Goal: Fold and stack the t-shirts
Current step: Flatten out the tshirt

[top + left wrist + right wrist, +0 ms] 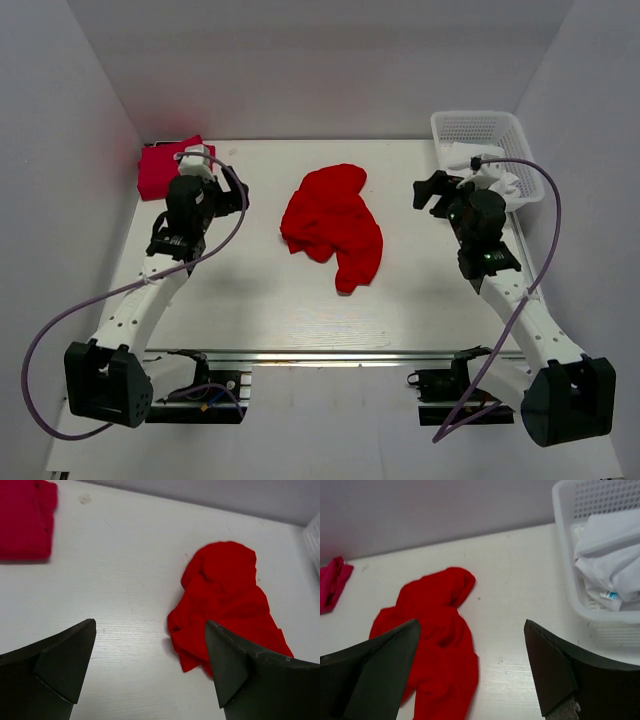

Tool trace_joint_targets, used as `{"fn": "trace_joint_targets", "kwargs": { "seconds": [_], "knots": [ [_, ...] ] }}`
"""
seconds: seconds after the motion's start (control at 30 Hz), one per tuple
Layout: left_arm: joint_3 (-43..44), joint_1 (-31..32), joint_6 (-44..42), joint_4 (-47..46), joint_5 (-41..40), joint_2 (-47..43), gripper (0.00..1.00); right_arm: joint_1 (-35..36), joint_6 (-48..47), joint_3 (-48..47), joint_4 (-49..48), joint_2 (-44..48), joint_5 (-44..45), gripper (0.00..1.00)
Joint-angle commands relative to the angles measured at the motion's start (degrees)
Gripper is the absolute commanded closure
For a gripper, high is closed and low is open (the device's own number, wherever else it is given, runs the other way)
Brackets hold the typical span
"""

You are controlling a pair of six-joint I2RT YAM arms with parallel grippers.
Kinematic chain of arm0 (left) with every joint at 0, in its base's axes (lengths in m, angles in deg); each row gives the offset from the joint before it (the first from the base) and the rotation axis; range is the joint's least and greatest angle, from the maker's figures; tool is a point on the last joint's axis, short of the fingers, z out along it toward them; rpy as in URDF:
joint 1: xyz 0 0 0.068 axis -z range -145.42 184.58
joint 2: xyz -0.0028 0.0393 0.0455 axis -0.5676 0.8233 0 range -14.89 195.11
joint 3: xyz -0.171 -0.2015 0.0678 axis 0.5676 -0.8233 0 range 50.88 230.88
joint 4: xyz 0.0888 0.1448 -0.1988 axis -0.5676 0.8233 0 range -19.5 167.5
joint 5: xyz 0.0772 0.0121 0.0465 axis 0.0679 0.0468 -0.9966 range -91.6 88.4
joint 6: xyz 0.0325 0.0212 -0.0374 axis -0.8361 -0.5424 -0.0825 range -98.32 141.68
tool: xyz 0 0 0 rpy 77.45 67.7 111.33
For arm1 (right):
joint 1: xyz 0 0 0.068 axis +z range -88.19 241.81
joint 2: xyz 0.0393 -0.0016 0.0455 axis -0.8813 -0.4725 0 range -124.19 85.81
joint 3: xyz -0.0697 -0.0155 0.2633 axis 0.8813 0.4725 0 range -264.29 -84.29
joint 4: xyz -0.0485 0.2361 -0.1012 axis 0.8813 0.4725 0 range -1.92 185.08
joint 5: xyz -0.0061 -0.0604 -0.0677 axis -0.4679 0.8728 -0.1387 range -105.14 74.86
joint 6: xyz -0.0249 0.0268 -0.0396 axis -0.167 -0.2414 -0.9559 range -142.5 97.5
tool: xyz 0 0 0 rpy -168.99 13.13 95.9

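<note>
The left gripper moves down, back and to the right in the top view onto the red t-shirt's corner facing it next, as that corner juts onto bare table.
A bright red t-shirt (333,224) lies crumpled in a heap at the middle of the table; it also shows in the left wrist view (225,597) and the right wrist view (432,635). A pinkish crimson t-shirt (163,167) lies folded at the far left corner, also in the left wrist view (25,520) and at the right wrist view's left edge (332,582). My left gripper (232,192) is open and empty, above the table left of the red shirt. My right gripper (432,190) is open and empty, right of the red shirt.
A white plastic basket (488,150) stands at the far right corner with white cloth (612,555) in it, close behind my right gripper. White walls enclose the table on the left, back and right. Cables loop from both arms.
</note>
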Motion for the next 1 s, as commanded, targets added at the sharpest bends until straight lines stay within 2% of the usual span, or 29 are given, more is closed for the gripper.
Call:
{"fn": "trace_joint_targets", "kwargs": {
  "seconds": [0.0,0.07,0.1,0.2,0.37,0.57,0.73,0.83,0.9,0.97],
  "knots": [
    [-0.59,-0.1,-0.01,0.09,11.45,2.61,0.01,0.27,-2.22,-4.9,5.22,-3.97,-3.99,0.1],
    [-0.59,0.69,0.44,-1.14,15.69,6.74,0.01,0.27,-3.62,-9.19,7.7,-6.01,-5.66,0.1],
    [-0.59,0.69,-0.44,-1.68,22.77,8.49,0.01,0.19,-4.58,-10.27,11.36,-7.93,-8.45,0.1],
    [0.02,1.21,-0.98,-2.29,30.63,15.7,0.03,0.97,-3.98,-14.05,14.91,-13.39,-9.62,0.1],
    [1.34,5.16,-1.5,-1.68,30.66,22.65,0.08,2.56,-4.68,-17.92,18.44,-20.34,-9.36,0.1],
    [5.11,10.0,-1.5,-0.1,24.52,30.37,0.16,4.4,-5.38,-22.22,18.95,-28.41,-4.9,0.1],
    [8.1,12.29,-0.89,1.65,22.58,35.75,0.23,5.72,-6.09,-32.41,23.0,-38.52,-3.99,0.1],
    [10.56,13.34,-0.89,2.18,20.74,38.56,0.27,5.99,-3.99,-37.94,21.07,-44.59,-4.87,0.1],
    [11.26,13.96,-0.28,2.19,19.95,39.7,0.34,6.42,-2.75,-40.76,21.5,-49.85,-4.87,0.1],
    [11.8,13.96,-0.27,2.71,18.46,40.59,0.47,6.43,-1.87,-46.65,21.6,-54.16,-4.0,0.1]
  ]
}}
